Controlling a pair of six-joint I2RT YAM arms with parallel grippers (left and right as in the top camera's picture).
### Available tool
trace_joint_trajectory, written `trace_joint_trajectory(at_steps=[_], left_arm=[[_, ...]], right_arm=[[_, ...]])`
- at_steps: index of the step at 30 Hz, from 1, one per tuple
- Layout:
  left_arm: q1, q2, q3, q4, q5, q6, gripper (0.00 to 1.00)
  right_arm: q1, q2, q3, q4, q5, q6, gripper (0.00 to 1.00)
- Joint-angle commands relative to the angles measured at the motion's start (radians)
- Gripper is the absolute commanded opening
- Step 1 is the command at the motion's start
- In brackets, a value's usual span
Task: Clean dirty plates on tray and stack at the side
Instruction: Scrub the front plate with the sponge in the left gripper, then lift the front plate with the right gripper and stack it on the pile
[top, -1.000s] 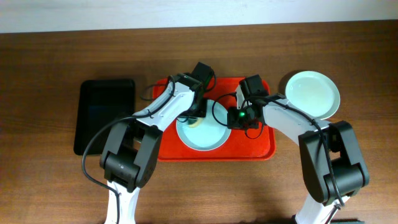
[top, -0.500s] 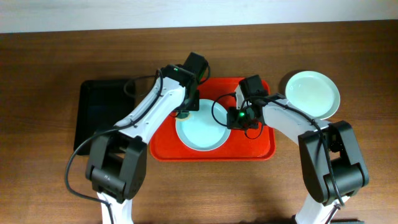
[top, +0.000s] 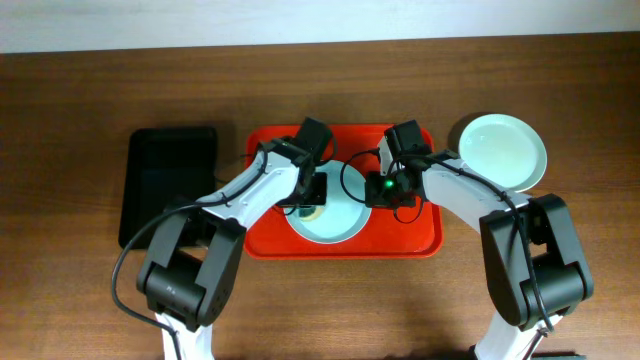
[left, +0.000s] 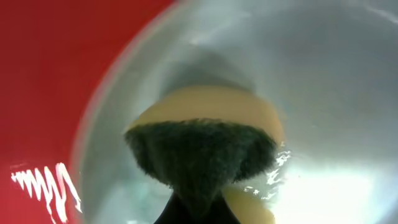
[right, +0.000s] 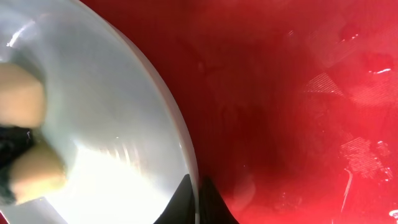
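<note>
My right gripper will go up, then to the right in the overhead view and down, and let go of the pale blue plate's rim on top of the pale mint-white plate (top: 503, 150), because the side stack starts there.
A pale blue plate (top: 336, 226) lies on the red tray (top: 420, 240). My left gripper (top: 311, 194) is shut on a sponge (left: 202, 152) with a dark green scouring face and yellow foam. It presses the sponge on the plate's left part (left: 323, 93), near the tray floor (left: 50, 74). My right gripper (top: 384, 189) is shut on the plate's right rim. The right wrist view shows its fingers (right: 198, 196) pinching the rim, the plate (right: 112, 99), the tray (right: 280, 112) and the sponge's yellow foam (right: 22, 93). A pale mint-white plate (top: 503, 150) lies on the table to the right of the tray.
A narrower black tray (top: 168, 185) lies on the wooden table to the left of the red tray. Both arms reach in over the red tray from the front. Cables loop over the tray's middle (top: 352, 180).
My left gripper lifted with the sponge to the plate's far left edge, then came back down onto the plate's left part. The right gripper and the plate have not moved.
</note>
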Motion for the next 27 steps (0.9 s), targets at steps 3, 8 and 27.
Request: trace_joint_trajectory(at_steps=[3,8,27], left_arm=[[0.011,0.000,-0.011,-0.052,-0.426,0.016,0.00],[0.011,-0.049,0.064,-0.087,-0.451,0.011,0.00],[0.465,-0.339,0.090,-0.146,-0.158,-0.014,0.00]], right_arm=[[-0.010,0.018,-0.011,-0.015,0.065,-0.005,0.04],[-0.010,0.016,-0.005,-0.015,0.065,-0.009,0.04],[0.373,-0.091,0.642,-0.570,1.278,-0.323,0.04]])
